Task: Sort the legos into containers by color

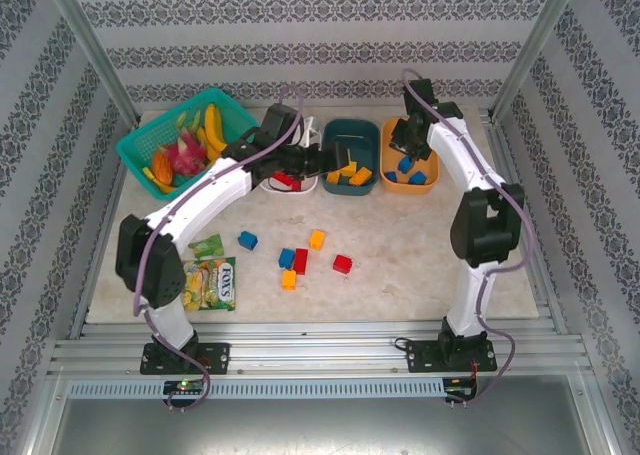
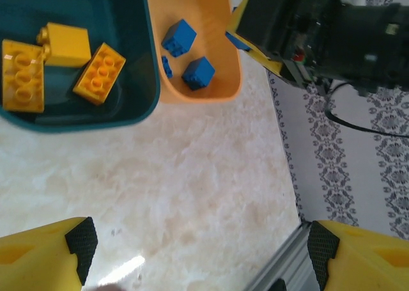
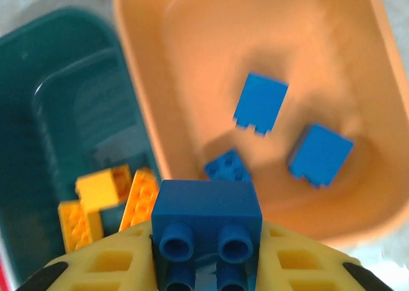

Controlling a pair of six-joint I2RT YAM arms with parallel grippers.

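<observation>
I will move my right gripper away from my base and down over the empty far bottom of the orange container.
My right gripper is shut on a blue lego and hangs over the near left corner of the orange container, which holds three blue legos. The dark teal container beside it holds yellow legos. A white container with red legos lies partly under my left arm. My left gripper stands open over bare table in front of the teal and orange containers, holding nothing. Several loose legos lie mid-table: blue, orange, red.
A teal lattice basket of fruit stands at the back left. Green snack packets lie at the front left by the left arm's base. The table's right edge and metal rail run far to the right of my left gripper.
</observation>
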